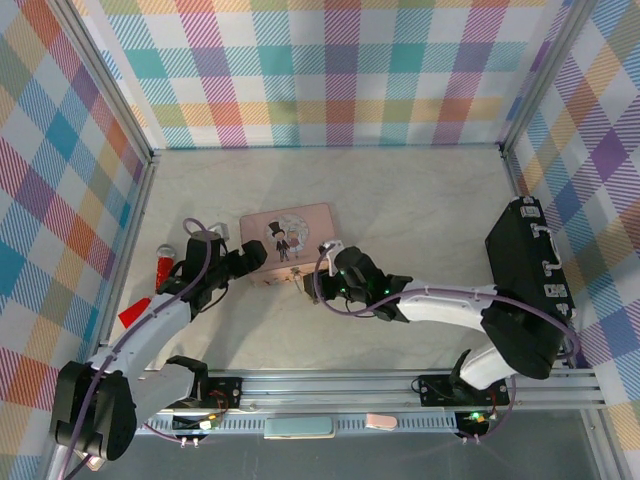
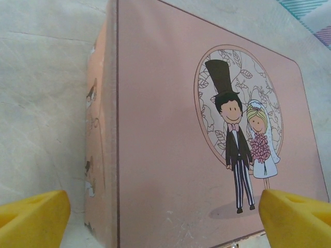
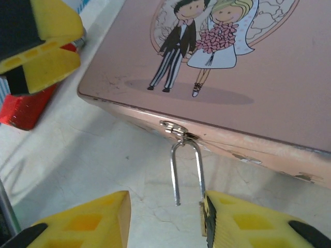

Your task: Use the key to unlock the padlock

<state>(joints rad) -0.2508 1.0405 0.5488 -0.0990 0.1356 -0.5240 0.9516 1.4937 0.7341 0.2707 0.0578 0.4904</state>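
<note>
The padlock's brass edge (image 3: 202, 221) sits behind one finger, so my right gripper should next shift toward the tin (image 3: 248, 77), past the padlock's loose shackle leg, and close around that edge.
The pink tin (image 1: 290, 230) lies in the middle of the table. The padlock (image 3: 175, 175) hangs by its thin silver shackle from the hasp on the tin's (image 3: 248, 77) front edge. One shackle leg ends free in the air. The other runs down behind my right finger, where only a brass edge of the body shows. My right gripper (image 3: 165, 212) is open, its jaws on either side of the shackle, the right one against the padlock. My left gripper (image 2: 163, 206) is open wide at the near left end of the tin (image 2: 165, 129). The key is hidden.
A red-and-silver toy microphone (image 1: 165, 262) and a red triangular piece (image 1: 135, 313) lie left of the left arm. A black case (image 1: 525, 290) stands at the right wall. Checked walls close in the table on three sides.
</note>
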